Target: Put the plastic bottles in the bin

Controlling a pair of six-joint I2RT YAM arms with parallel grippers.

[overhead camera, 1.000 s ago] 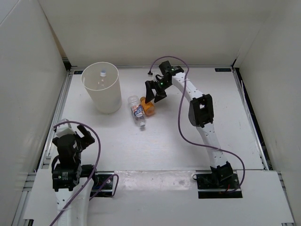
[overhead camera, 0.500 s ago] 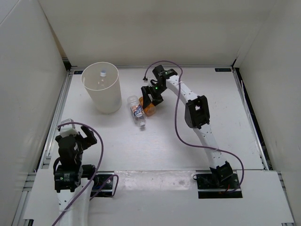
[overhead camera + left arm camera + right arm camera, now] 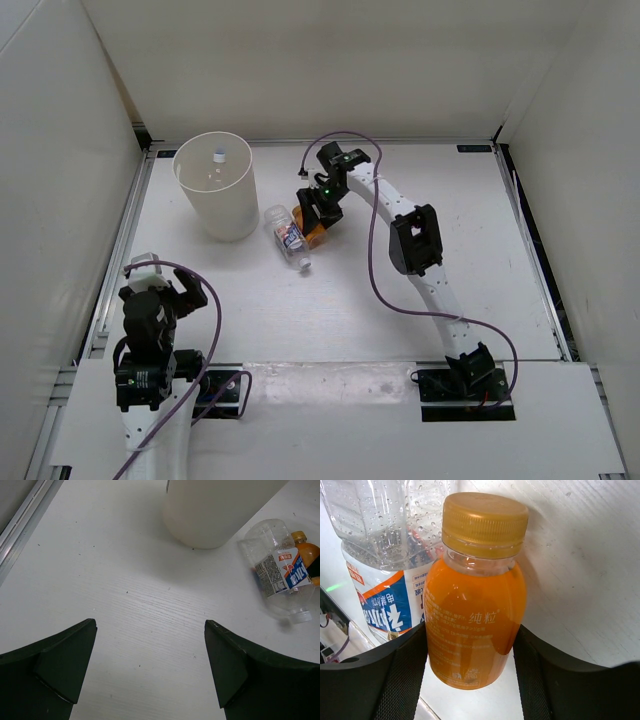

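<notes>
Next, my right gripper lifts the short orange bottle over the bin's rim and releases it, since the bin's opening [image 3: 214, 164] lies higher than it and to its left in the top view.
The short orange bottle [image 3: 475, 615] lies on the table, also visible in the top view [image 3: 316, 233]. My right gripper [image 3: 470, 632] has a finger pressed on each side of it. A clear bottle with a blue, white and orange label and a white cap [image 3: 288, 237] lies against its left side. It also shows in the right wrist view [image 3: 385, 535] and the left wrist view [image 3: 280, 575]. The cream-white bin [image 3: 215, 190] stands at the back left, with a clear bottle's white cap [image 3: 218, 157] showing inside. My left gripper [image 3: 160, 290] is open and empty near the front left.
White walls close the table on the left, back and right. A metal rail [image 3: 25, 525] runs along the left edge. The right arm's purple cable [image 3: 375, 260] loops over the table's middle right.
My right gripper has moved left and down onto the orange bottle. The clear bottle has been nudged slightly left and turned. My left arm has barely moved.
</notes>
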